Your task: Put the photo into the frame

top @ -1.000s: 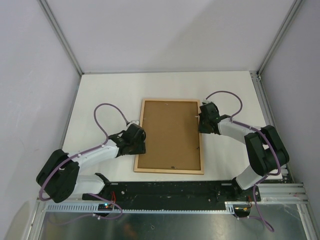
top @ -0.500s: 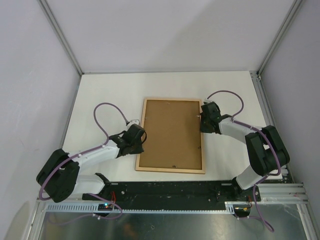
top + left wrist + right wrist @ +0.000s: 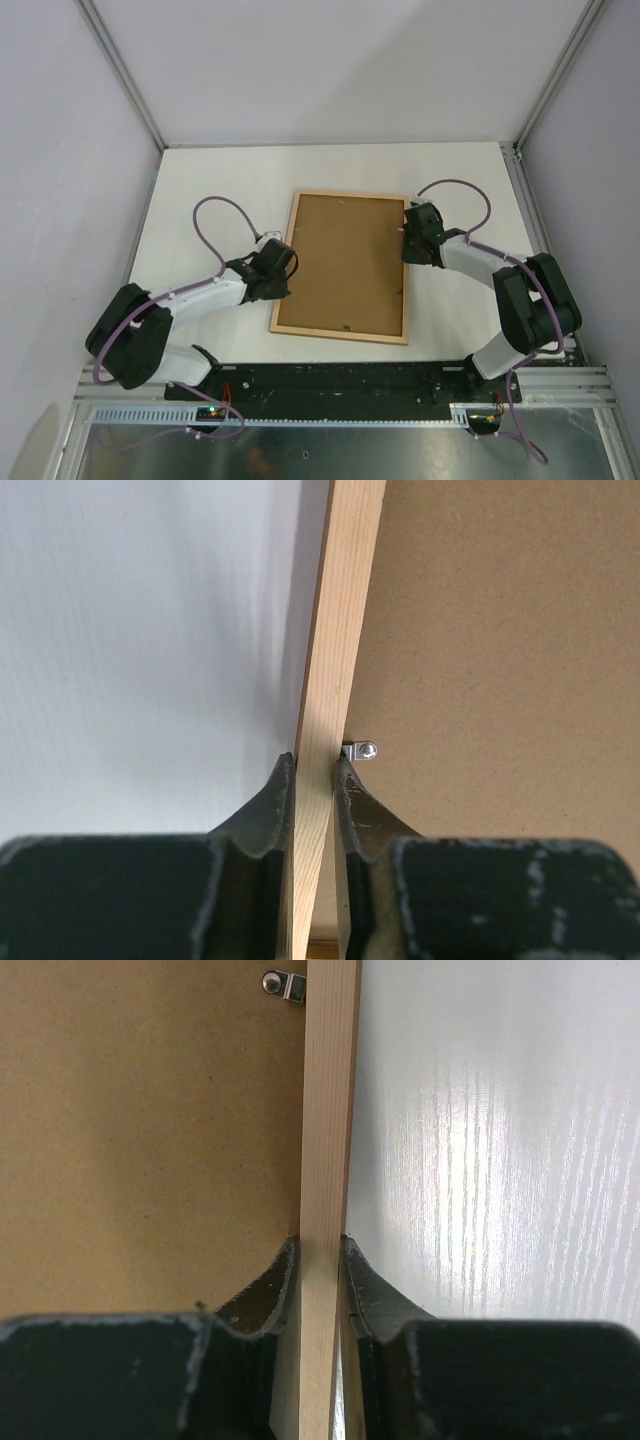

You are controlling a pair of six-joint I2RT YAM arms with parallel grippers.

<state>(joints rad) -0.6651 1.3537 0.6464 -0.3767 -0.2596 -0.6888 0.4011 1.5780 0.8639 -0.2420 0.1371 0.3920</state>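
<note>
I will next slide the pinched frame with my left gripper toward the far wall (image 3: 290, 236) (image 3: 333, 650), away from my base, and then let go of the frame.
The frame (image 3: 340, 333) lies back side up on the white table, its pale wood rails around a brown backing board (image 3: 345, 265). The photo is hidden. My left gripper (image 3: 287, 268) is shut on the frame's left rail. In the left wrist view that rail (image 3: 335, 630) runs between the fingers, my left gripper (image 3: 316, 762) pinching it beside a small metal clip (image 3: 362, 750). My right gripper (image 3: 406, 232) is shut on the right rail. In the right wrist view that rail (image 3: 328, 1090) passes through my right gripper (image 3: 320, 1242), with the board on its left.
A second metal clip (image 3: 283, 984) sits on the board by the right rail. Grey walls with metal posts (image 3: 130, 85) enclose the table on three sides. The black base rail (image 3: 340, 382) runs along the near edge.
My left gripper has closed onto the frame's left rail. The frame has turned slightly, its far end swinging right and away, and the left arm has moved with it.
</note>
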